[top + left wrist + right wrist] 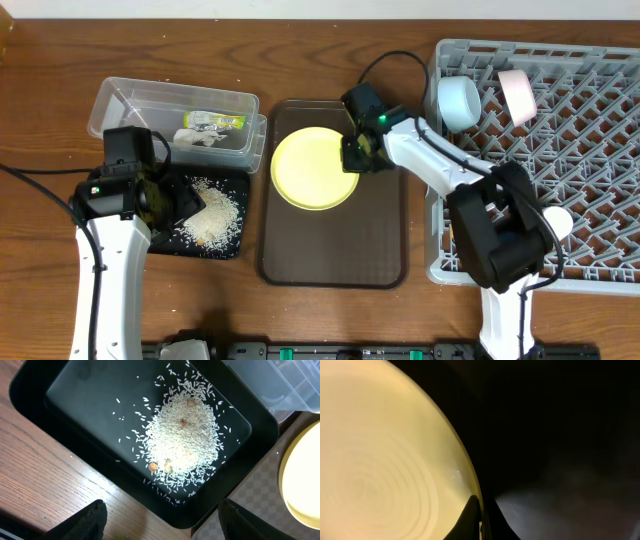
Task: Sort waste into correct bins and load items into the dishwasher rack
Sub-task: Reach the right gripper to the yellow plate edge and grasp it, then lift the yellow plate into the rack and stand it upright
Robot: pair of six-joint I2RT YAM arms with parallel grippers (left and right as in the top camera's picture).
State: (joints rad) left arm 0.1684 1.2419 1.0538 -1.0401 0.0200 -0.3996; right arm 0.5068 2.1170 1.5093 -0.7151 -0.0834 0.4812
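Observation:
My right gripper rises over the rack slots beside the pale bowl next, since they stand empty. It then tilts the plate upright, lowers it and releases the plate's rim.
The round yellow plate lies on the brown serving tray. My right gripper is shut on its right rim; the right wrist view shows the fingers pinching the plate's edge. My left gripper is open and empty above the near corner of the black tray, which holds a pile of rice. The left wrist view shows the rice, the black tray and my open fingers. The clear tub holds the green-and-yellow wrapper and white scraps. The chopsticks are out of view.
The grey dishwasher rack fills the right side and holds the light-blue bowl, a pale bowl and a small white cup. The clear tub's corner and the plate's rim show in the left wrist view.

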